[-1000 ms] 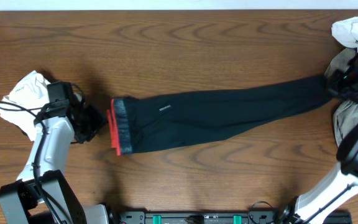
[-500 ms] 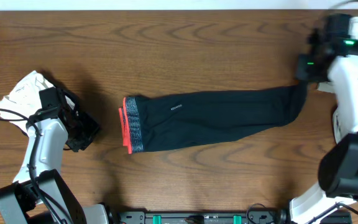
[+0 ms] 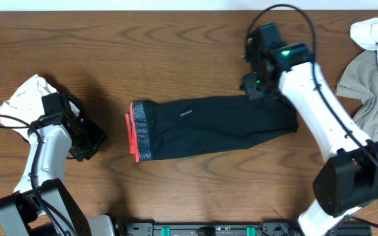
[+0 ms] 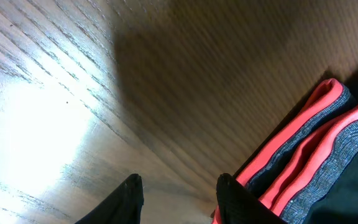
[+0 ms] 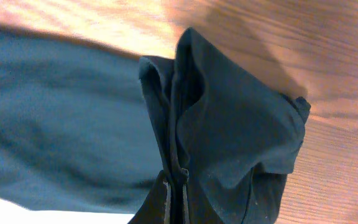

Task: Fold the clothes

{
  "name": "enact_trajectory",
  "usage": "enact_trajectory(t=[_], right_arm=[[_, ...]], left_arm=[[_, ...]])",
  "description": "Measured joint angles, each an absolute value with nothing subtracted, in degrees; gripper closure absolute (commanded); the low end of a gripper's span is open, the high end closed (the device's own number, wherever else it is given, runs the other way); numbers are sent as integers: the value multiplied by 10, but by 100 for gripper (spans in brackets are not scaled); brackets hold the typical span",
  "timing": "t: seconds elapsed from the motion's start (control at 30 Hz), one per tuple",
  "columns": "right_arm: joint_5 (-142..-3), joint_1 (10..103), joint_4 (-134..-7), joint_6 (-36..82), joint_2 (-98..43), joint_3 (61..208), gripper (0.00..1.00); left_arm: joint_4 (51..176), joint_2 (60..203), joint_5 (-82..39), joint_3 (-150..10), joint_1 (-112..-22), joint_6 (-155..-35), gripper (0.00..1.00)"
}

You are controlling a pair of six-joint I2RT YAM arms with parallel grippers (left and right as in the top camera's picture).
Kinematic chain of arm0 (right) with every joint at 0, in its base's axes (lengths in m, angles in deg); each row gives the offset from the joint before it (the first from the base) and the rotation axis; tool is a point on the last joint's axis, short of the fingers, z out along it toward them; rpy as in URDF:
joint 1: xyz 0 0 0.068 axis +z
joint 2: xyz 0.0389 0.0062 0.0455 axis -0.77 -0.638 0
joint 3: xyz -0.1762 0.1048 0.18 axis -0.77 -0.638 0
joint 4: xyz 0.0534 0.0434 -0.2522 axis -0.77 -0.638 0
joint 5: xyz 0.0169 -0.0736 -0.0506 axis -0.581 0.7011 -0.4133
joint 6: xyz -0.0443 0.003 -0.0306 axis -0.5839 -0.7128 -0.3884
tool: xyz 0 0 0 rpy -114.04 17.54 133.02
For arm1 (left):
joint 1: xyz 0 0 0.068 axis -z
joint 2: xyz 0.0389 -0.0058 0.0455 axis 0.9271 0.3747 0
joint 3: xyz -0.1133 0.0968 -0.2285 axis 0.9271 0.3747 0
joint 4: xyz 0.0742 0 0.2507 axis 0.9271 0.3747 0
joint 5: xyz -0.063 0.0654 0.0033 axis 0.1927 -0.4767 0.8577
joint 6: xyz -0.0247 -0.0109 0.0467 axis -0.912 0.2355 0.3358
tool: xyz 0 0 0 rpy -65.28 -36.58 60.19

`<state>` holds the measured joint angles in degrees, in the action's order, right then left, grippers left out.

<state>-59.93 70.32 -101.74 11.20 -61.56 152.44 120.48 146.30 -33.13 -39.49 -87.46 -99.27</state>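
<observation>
I need to bring the leg ends back toward the waistband (image 3: pixel 136 134) next with my right gripper, as they are still far from it, then lower them onto the trousers' middle.
Dark trousers (image 3: pixel 209 124) with a red and grey waistband (image 3: pixel 136 134) lie across the middle of the table, waistband to the left. My right gripper (image 3: pixel 258 82) is shut on the trouser leg ends and holds them above the trousers' right part, only partly folded back toward the waistband. The right wrist view shows the pinched dark cloth (image 5: pixel 229 143) between the closed fingers (image 5: pixel 176 193). My left gripper (image 3: pixel 90 141) is open and empty, on the table left of the waistband. The left wrist view shows its fingers (image 4: pixel 179 193) apart over bare wood, with the waistband (image 4: pixel 316 149) to the right.
A crumpled white cloth (image 3: pixel 21 98) lies at the far left beside the left arm. A white garment (image 3: pixel 376 29) and a beige one (image 3: pixel 366 92) are piled at the right edge of the wooden table (image 3: pixel 176 39).
My right gripper carried the leg ends left, from the table's right edge to over the trousers' right part. The left gripper opened and moved only slightly; the trousers shifted right.
</observation>
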Motion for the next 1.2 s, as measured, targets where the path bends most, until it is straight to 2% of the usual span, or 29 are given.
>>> enact_trajectory(t=[0.13,0.93,0.97,1.0,1.07,1.1,1.13,1.2], right_arm=[[-599,747,-1018,119,-616,1524,98],[-610,842,-995,152,-616,1454,96],[-612,844,-994,155,-616,1454,94],[-613,846,-993,158,-616,1454,87],[-615,850,-993,162,-616,1454,63],[-617,851,-993,166,-616,1454,56],[-618,853,-993,167,-616,1454,52],[-623,857,-993,166,-616,1454,51]], left_arm=[[1212,1463,-331,-395,-875,-992,47],[1216,1463,-331,-395,-875,-992,47],[1216,1463,-331,-395,-875,-992,47],[1216,1463,-331,-395,-875,-992,47],[1216,1463,-331,-395,-875,-992,47],[1216,1463,-331,-395,-875,-992,47],[1216,1463,-331,-395,-875,-992,47],[1218,1463,-331,-395,-875,-992,47]])
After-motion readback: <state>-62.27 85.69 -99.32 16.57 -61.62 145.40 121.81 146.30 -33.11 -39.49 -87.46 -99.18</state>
